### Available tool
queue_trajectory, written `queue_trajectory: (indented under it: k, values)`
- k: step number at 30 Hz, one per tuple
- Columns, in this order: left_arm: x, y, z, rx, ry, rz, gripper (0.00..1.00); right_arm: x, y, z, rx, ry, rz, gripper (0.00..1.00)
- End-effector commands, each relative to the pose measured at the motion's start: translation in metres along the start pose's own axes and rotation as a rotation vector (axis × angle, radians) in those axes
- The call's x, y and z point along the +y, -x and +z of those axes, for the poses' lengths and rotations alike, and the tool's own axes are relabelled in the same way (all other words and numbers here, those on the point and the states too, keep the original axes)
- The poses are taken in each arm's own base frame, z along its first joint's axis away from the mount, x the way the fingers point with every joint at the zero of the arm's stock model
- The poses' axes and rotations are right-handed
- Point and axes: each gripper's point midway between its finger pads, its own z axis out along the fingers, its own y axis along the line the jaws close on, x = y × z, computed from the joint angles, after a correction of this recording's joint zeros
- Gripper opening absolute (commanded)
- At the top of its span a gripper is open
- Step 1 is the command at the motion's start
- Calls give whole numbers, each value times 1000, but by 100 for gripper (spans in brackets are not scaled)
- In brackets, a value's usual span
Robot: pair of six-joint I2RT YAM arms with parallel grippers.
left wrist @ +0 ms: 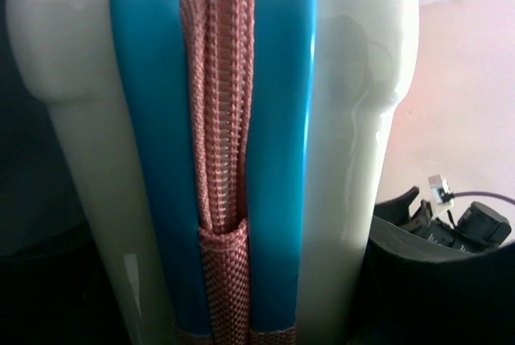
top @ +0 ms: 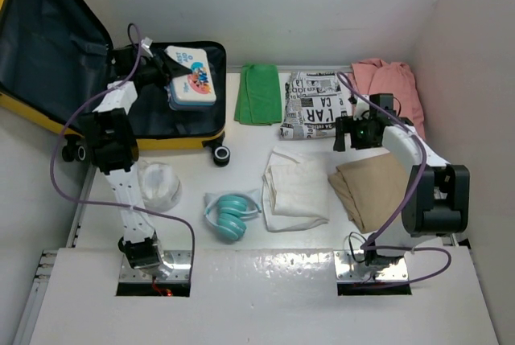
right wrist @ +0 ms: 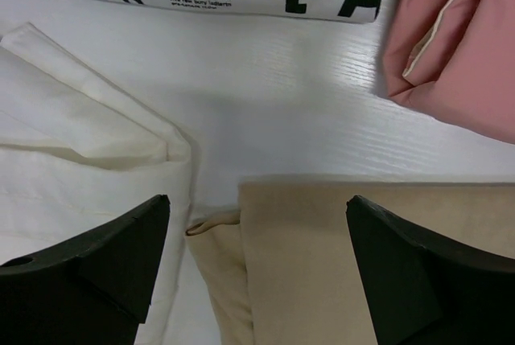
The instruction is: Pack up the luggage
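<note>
The box goes down toward the right in the top view next, and my left gripper releases it on the luggage's dark lining (top: 218,78), which lies below on that side.
The yellow luggage (top: 187,142) lies open at the back left, its dark-lined lid (top: 48,39) propped up. My left gripper (top: 161,75) reaches into it and is shut on a small white-and-blue box (top: 193,80) with a cartoon on top, held over the lining. In the left wrist view the box (left wrist: 346,120) fills most of the frame, showing blue bands and a pink zipper (left wrist: 217,120). My right gripper (top: 354,132) is open and empty. In the right wrist view it (right wrist: 257,232) hovers over the back edge of a folded tan cloth (right wrist: 362,264).
On the table lie a green cloth (top: 259,94), a newspaper-print cloth (top: 315,105), a pink cloth (top: 390,84), a white cloth (top: 296,188), the tan cloth (top: 374,188), teal headphones (top: 229,215) and a clear plastic bag (top: 159,184). Walls stand close on both sides.
</note>
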Motion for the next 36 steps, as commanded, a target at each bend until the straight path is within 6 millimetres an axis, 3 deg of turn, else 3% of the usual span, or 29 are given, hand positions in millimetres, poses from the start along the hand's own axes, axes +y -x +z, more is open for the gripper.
queue_trajectory:
  k: [1, 2, 4, 6, 7, 8, 10, 15, 20, 23, 24, 25, 27, 31, 32, 34, 35, 36]
  values:
    - [-85, 52, -14, -86, -218, 220, 0, 7, 17, -3, -13, 2, -30, 90]
    - [-64, 50, -3, -71, -205, 191, 0, 7, 16, -2, -4, 1, -30, 90]
    - [-55, 56, 4, -82, -202, 188, 0, 5, 19, -2, 3, -6, -34, 90]
    - [-34, 51, 21, -67, -188, 161, 1, 3, 18, 0, 17, -11, -38, 90]
    - [-34, 56, 23, -73, -194, 174, 1, 3, 19, -2, 20, -11, -36, 90]
    - [-31, 54, 30, -72, -190, 172, 5, 14, 19, 1, 27, 2, -61, 90]
    - [-12, 51, 40, -61, -181, 151, 5, 9, 21, 3, 34, -12, -98, 90]
    - [-18, 27, 65, 7, -238, 141, 6, 6, 25, 6, 47, -33, -122, 90]
    - [-19, 19, 77, 26, -260, 147, 6, 5, 27, 9, 63, -46, -141, 90]
    - [-14, 21, 77, 12, -225, 162, 58, 6, 27, 10, 66, -44, -144, 90]
    - [-17, 27, 76, -11, -207, 174, 99, 8, 26, 10, 70, -37, -144, 90]
    - [-11, 26, 77, -11, -179, 158, 100, 9, 24, 11, 76, -34, -142, 90]
    - [-8, 48, 67, -81, -110, 215, 100, 11, 24, 11, 73, -28, -139, 90]
    - [7, 69, 51, -142, 73, 280, 100, 19, 25, 12, 70, -5, -145, 90]
    - [8, 82, 43, -191, 148, 338, 100, 19, 25, 12, 68, -2, -145, 90]
    - [14, 88, 32, -204, 244, 385, 100, 21, 26, 11, 63, 6, -145, 91]
    - [4, 93, 24, -219, 293, 482, 100, 20, 26, 11, 63, 4, -144, 91]
    - [14, 96, 21, -243, 406, 514, 100, 22, 26, 11, 62, 6, -148, 91]
